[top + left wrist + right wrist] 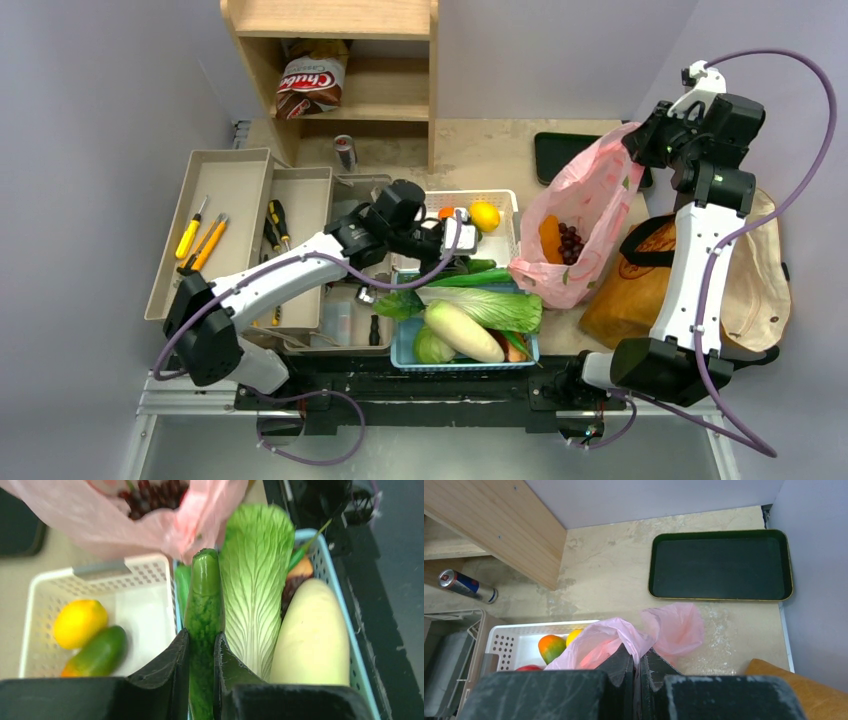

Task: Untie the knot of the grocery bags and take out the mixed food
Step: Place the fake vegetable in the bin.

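Observation:
To get the cucumber (pixel 480 276) into the blue basket's side between napa cabbage and white basket, my left gripper should lower it there first, then open.
My left gripper (pixel 458 250) (pixel 201 637) is shut on the long cucumber (pixel 480 276) (pixel 204 605), held over the blue basket (pixel 400 350), its far end next to the pink bag. My right gripper (pixel 636 140) (pixel 638 660) is shut on the top edge of the thin pink bag (pixel 585 205) (pixel 669 627) and holds it up and open. Dark grapes (pixel 570 242) (pixel 155 495) and an orange piece (pixel 550 238) lie inside the bag. No knot shows. The napa cabbage (pixel 495 305) (pixel 255 580) and the white daikon (pixel 465 330) (pixel 312 635) lie in the blue basket.
A white basket (pixel 505 200) (pixel 145 600) holds a yellow fruit (pixel 485 215) (pixel 80 622) and a green-orange fruit (pixel 97 652) (pixel 551 647). The brown paper bag (pixel 635 285) and a beige tote (pixel 765 270) lie under my right arm. A black tray (pixel 721 565), a can (pixel 466 585), tool trays (pixel 215 220) and a wooden shelf (pixel 330 20) stand around.

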Tool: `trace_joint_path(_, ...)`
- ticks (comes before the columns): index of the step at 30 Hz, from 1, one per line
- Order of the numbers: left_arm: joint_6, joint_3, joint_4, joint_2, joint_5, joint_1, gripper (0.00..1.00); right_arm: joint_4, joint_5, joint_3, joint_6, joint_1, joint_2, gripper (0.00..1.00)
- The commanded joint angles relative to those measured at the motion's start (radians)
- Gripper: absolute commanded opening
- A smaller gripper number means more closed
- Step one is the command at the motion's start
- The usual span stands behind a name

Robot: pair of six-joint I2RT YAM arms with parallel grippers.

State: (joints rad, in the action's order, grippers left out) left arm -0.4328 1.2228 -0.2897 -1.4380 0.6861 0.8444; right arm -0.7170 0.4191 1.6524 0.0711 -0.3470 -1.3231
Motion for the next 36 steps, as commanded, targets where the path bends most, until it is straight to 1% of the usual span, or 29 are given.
trace_joint_path(1,-0.103,-0.072,0.103,-0.029,-0.047,-0.008,0.0,0.052,0.033,0.022,0.009,-0.001,0.024,0.0)
trace_joint_path(6,-0.133,-0.116,0.066,-0.056,-0.054,-0.008,0.0,0.047,0.03,0.025,0.002,-0.001,0.026,0.0)
trace_joint_path(9,-0.152,-0.097,0.0,-0.089,-0.07,-0.008,0.0,0.047,0.035,0.028,0.007,-0.001,0.022,0.0)
trace_joint_path(10,-0.161,-0.082,-0.03,-0.1,-0.072,-0.008,0.11,0.048,0.036,0.028,0.009,-0.001,0.021,0.0)
trace_joint_path(11,-0.164,-0.073,-0.045,-0.105,-0.071,-0.008,0.25,0.048,0.037,0.028,0.011,-0.002,0.021,0.0)
trace_joint_path(13,-0.164,-0.068,-0.046,-0.1,-0.061,-0.007,0.51,0.048,0.043,0.028,0.014,-0.002,0.02,0.0)
trace_joint_path(14,-0.163,-0.066,-0.042,-0.093,-0.054,-0.008,0.56,0.048,0.047,0.029,0.017,-0.001,0.021,0.0)
trace_joint_path(15,-0.157,-0.06,-0.038,-0.089,-0.045,-0.008,0.58,0.051,0.055,0.03,0.02,-0.001,0.021,0.0)
trace_joint_path(19,-0.087,0.023,-0.026,-0.076,-0.027,-0.008,0.6,0.046,0.109,0.043,0.021,-0.001,0.016,0.0)
trace_joint_path(21,-0.025,0.081,0.015,-0.068,-0.02,-0.007,0.65,0.042,0.153,0.047,0.017,-0.001,0.018,0.0)
trace_joint_path(23,0.038,0.165,0.064,-0.071,-0.005,0.001,0.64,0.025,0.189,0.054,-0.001,-0.002,0.024,0.0)
trace_joint_path(24,0.069,0.231,0.075,-0.083,-0.004,0.009,0.61,0.016,0.199,0.055,-0.012,-0.001,0.03,0.0)
trace_joint_path(25,0.096,0.288,0.083,-0.101,-0.007,0.02,0.57,0.007,0.207,0.055,-0.024,0.0,0.039,0.0)
trace_joint_path(27,0.125,0.382,0.092,-0.149,-0.011,0.054,0.45,-0.016,0.227,0.057,-0.046,-0.001,0.058,0.0)
trace_joint_path(29,0.109,0.46,0.086,-0.21,-0.018,0.101,0.36,-0.052,0.248,0.054,-0.065,-0.001,0.089,0.0)
trace_joint_path(32,0.091,0.555,0.096,-0.329,-0.043,0.168,0.29,-0.099,0.272,0.025,-0.131,0.0,0.136,0.0)
trace_joint_path(33,0.077,0.583,0.102,-0.369,-0.052,0.188,0.25,-0.122,0.281,0.018,-0.157,-0.001,0.149,0.0)
trace_joint_path(36,0.036,0.606,0.173,-0.466,-0.109,0.237,0.23,-0.206,0.3,0.015,-0.23,-0.001,0.177,0.0)
